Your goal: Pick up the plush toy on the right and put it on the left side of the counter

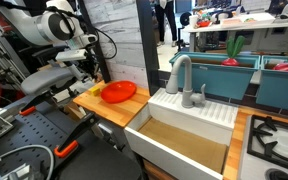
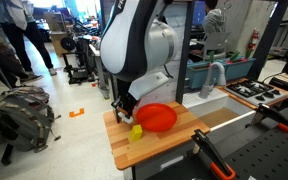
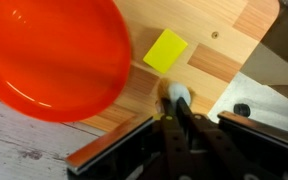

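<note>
The robot needs to bring the plush toy down and open its gripper to let it go, because empty wood beside the red plate (image 2: 157, 117) is just below.
The plush toy (image 3: 176, 96) is a small cream lump pinched between my gripper's (image 3: 174, 108) two dark fingers, which are closed on it. It is just over the wooden counter (image 3: 219, 60), close to the yellow item (image 3: 166, 50) and beside the red plate (image 3: 49, 55). In an exterior view the gripper (image 2: 124, 105) hangs low over the far edge of the counter (image 2: 159, 148), behind the yellow item (image 2: 136, 131) and next to the red plate (image 2: 157, 117); the toy shows at its fingertips. The red plate (image 1: 119, 92) and the counter (image 1: 102, 108) also show in an exterior view.
The white sink unit (image 1: 184, 128) with its grey faucet (image 1: 180, 75) adjoins the counter. A wooden top with black stove burners (image 1: 276, 140) lies beyond it. A black clamp with orange handles (image 2: 212, 160) sits at the counter's front corner.
</note>
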Motion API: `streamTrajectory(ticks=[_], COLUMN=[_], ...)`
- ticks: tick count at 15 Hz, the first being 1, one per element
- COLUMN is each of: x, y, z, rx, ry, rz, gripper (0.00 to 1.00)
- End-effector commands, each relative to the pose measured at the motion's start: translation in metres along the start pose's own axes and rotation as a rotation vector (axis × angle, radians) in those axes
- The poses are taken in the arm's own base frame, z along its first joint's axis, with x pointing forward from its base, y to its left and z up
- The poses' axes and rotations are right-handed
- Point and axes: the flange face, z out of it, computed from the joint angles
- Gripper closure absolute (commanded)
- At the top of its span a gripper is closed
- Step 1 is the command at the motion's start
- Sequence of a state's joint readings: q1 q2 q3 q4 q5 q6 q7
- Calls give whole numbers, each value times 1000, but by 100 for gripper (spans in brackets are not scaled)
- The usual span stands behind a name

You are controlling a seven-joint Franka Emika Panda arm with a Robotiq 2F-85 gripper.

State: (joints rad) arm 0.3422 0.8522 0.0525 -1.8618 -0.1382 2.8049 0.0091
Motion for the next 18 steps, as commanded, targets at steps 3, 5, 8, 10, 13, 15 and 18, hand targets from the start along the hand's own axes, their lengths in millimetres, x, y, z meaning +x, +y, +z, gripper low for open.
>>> streamTrajectory(ticks=[3, 5, 8, 10, 13, 15, 18], x=[23, 27, 31, 32, 31, 29, 20], y=[-1, 3, 9, 12, 17, 19, 20], z=[25, 30, 34, 33, 29, 26, 15], rx=[2, 0, -6, -1, -2, -3, -11], ry=[-25, -31, -43, -43, -32, -28, -23], rz=[-9, -1, 8, 9, 14, 13, 12], gripper=[98, 98, 66, 53, 31, 16, 0])
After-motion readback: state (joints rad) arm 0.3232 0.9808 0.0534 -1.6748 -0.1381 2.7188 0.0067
